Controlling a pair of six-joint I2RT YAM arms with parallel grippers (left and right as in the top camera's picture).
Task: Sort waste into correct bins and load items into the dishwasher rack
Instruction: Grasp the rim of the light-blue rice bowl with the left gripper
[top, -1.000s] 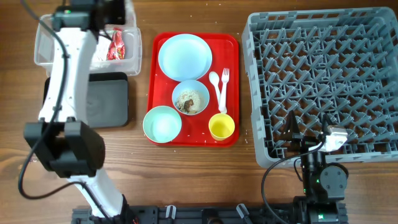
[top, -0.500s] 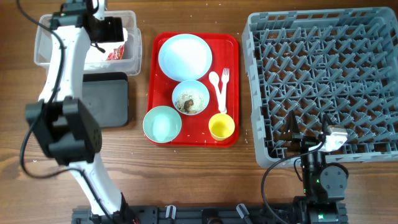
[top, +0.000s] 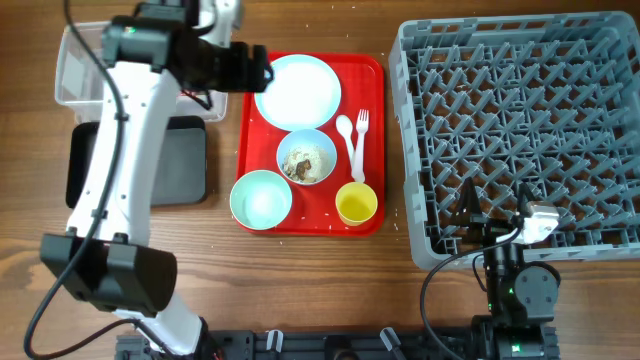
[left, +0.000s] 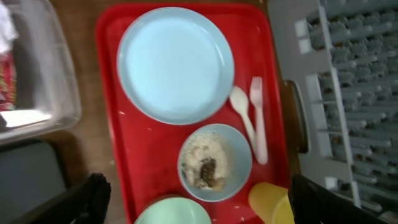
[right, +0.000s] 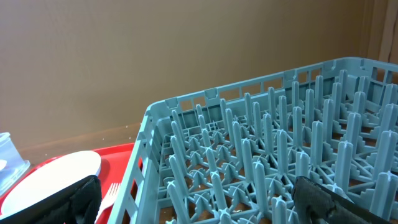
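Observation:
I should move my left gripper down, back and to the right in the overhead view, onto the bowl's rim by the spoon (left: 250, 163). Scraps and rice are still inside the bowl.
My left gripper (top: 255, 70) (left: 202, 194) hangs open and empty over the back left of the red tray, beside the pale-blue plate (top: 297, 90) (left: 176, 65). In front of the plate sit a bowl of brown scraps and rice (top: 306, 157) (left: 214, 163), an empty mint bowl (top: 261, 199), a yellow cup (top: 357, 204), and a white spoon (top: 348, 135) and fork (top: 362, 140). A red wrapper (left: 7, 81) and white paper (left: 6, 25) lie in the clear tub (top: 75, 80). My right gripper (top: 500, 215) (right: 208, 200) is open at the near edge of the grey rack (top: 520, 130) (right: 261, 162).
The red tray (top: 375, 70) lies between the bins and the rack. The black tray (top: 185, 160) sits just in front of the clear tub, partly under my left arm. Bare wooden table shows along the front.
My left gripper opened over the clear tub, then swung right to the back left of the red tray. The right arm has not moved.

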